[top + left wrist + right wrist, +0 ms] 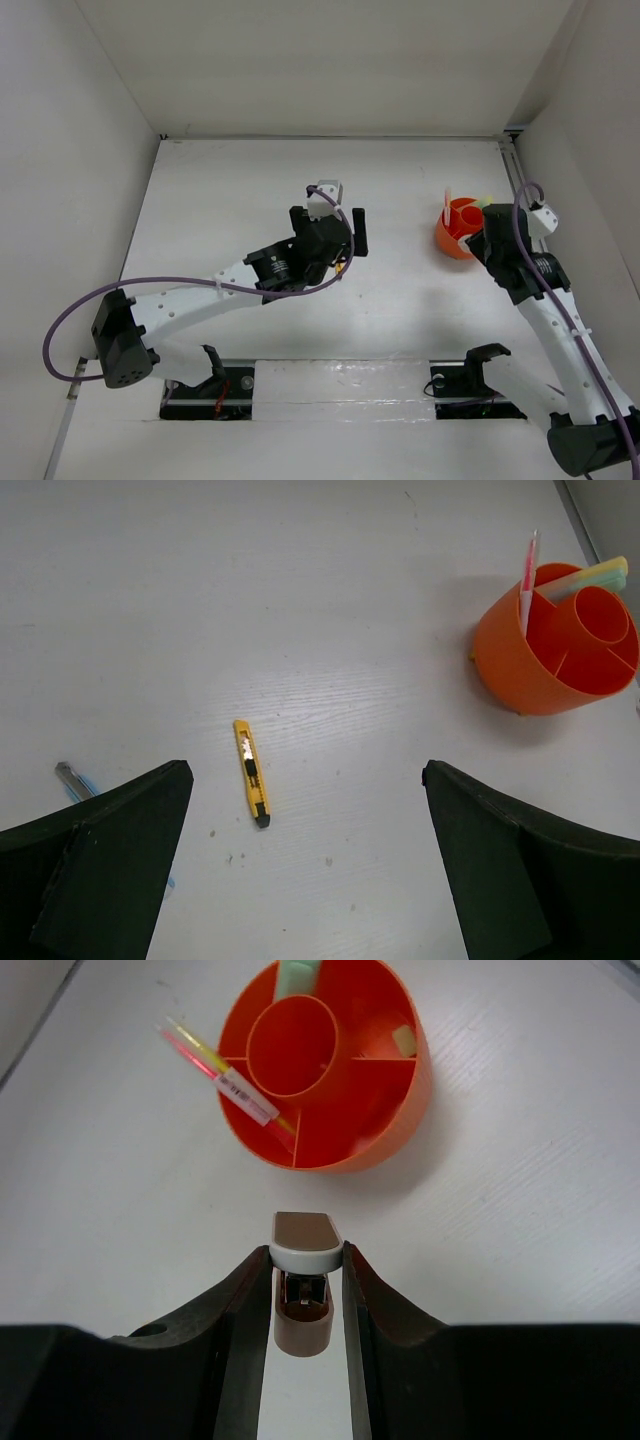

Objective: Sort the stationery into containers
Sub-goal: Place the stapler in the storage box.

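Note:
I will next move my right gripper over the tub's rim and down into the tub's empty section beside the eraser. I will release the stapler-like piece (305, 1230) there, where space is free.
The round orange tub (388, 1140) has inner dividers and holds a yellow and a pink pen (213, 1064), a pale green marker (297, 974) and a tan eraser (403, 1040). Just short of the tub, above the table, my right gripper (306, 1256) is shut on a small grey-and-brown stapler-like piece (305, 1230). My left gripper (305, 780) hangs open over the table. A yellow-black cutter (251, 771) lies ahead of it, nearer its left finger. The top view shows the tub (452, 238) beside my right gripper (480, 236), with the left gripper (330, 235) mid-table.
A blue pen with a grey tip (72, 778) lies on the table by the left finger, partly hidden. White walls enclose the table on three sides. The tub (515, 660) stands near the right wall.

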